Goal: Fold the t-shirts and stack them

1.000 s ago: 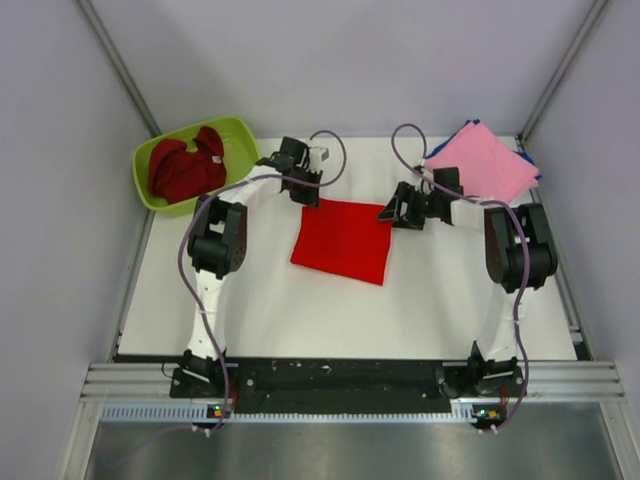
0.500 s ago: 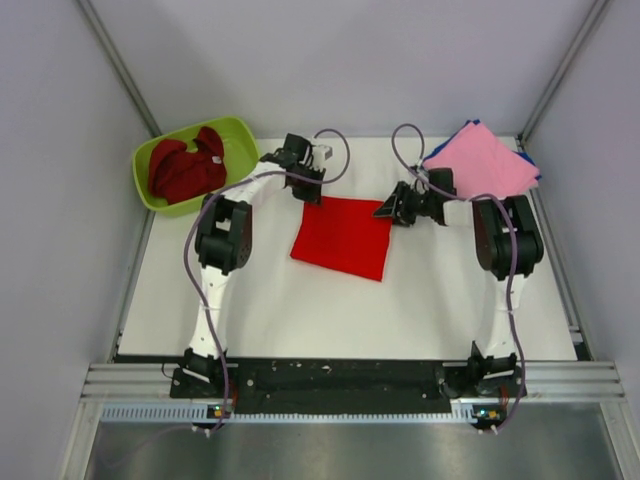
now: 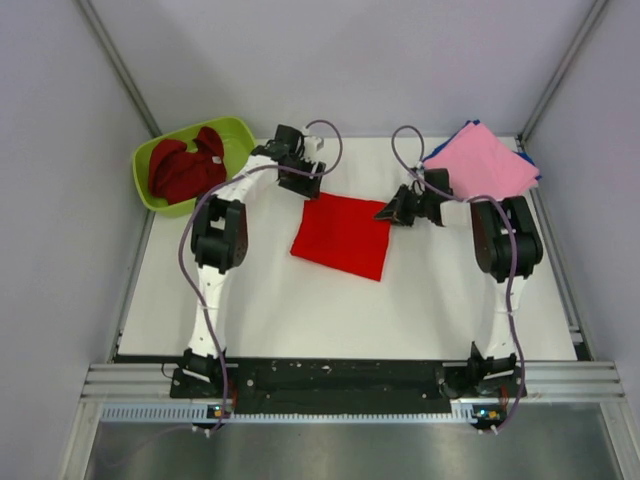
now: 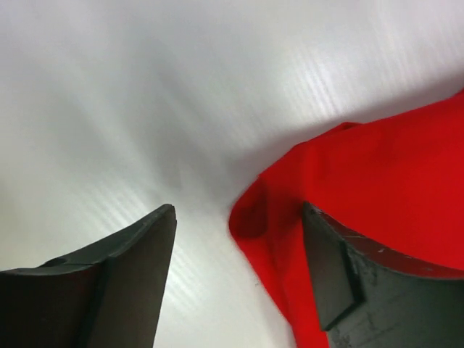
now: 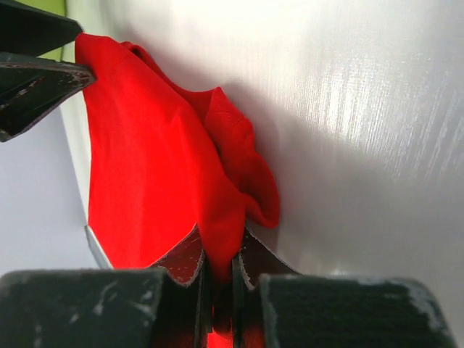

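Observation:
My right gripper lifts the folded red t-shirt to the right in the top view next, over the pink t-shirt (image 3: 480, 165), then lowers and releases it.
A bright red t-shirt (image 3: 342, 235) lies folded into a square in the middle of the table. My left gripper (image 3: 300, 185) stands open at its far left corner. In the left wrist view that corner (image 4: 348, 181) lies flat between the spread fingers, near the right one (image 4: 341, 275), ungripped. My right gripper (image 3: 392, 212) is shut on the shirt's far right corner; in the right wrist view a bunched fold of red cloth (image 5: 217, 217) is pinched between the jaws. A pink t-shirt (image 3: 480, 165) lies folded on blue ones (image 3: 531, 163) at the back right.
A lime-green tub (image 3: 240, 135) at the back left holds a crumpled darker red t-shirt (image 3: 185, 168). Grey walls enclose the table on three sides. Purple cables loop above both wrists.
My left gripper has opened and let go of the shirt's far left corner. My right gripper has closed on the far right corner.

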Motion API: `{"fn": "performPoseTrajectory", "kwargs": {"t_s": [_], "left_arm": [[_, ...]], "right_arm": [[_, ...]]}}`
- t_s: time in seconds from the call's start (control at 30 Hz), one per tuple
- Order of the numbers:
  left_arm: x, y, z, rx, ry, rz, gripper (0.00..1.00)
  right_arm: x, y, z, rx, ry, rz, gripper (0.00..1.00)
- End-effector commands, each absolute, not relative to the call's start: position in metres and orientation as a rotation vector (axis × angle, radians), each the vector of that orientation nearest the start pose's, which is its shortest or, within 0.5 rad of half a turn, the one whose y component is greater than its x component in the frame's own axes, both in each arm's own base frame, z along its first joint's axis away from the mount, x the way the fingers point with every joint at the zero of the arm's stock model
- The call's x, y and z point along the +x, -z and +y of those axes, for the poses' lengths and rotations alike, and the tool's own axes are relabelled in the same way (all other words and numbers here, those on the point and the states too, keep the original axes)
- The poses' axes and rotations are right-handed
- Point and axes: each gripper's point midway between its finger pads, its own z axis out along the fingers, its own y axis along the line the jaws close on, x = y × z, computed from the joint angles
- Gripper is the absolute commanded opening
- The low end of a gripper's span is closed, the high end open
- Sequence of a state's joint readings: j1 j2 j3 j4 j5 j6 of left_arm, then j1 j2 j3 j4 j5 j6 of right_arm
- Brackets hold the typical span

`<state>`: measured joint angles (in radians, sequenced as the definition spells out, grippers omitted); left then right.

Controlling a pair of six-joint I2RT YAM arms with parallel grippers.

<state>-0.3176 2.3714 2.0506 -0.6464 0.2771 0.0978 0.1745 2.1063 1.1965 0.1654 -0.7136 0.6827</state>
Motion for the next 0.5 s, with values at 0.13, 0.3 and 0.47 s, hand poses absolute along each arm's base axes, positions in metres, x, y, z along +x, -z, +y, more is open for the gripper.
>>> {"fn": "performPoseTrajectory", "kwargs": {"t_s": [0.13,0.3,0.47], "left_arm": [[0.538,-0.165,-0.159,0.600,0.195,2.256,0.79],[0.518,-0.165,-0.149,0.633,0.161,2.270,0.80],[0.501,-0.166,-0.147,0.655,0.175,2.283,0.82]], "right_arm": [[0.477,-0.083,0.189,0.195,-0.874,2.361,0.00],[0.502,-0.099,0.175,0.182,-0.735,2.359,0.00],[0.537,-0.130,0.166,0.174,-0.673,2.311,0.00]]}}
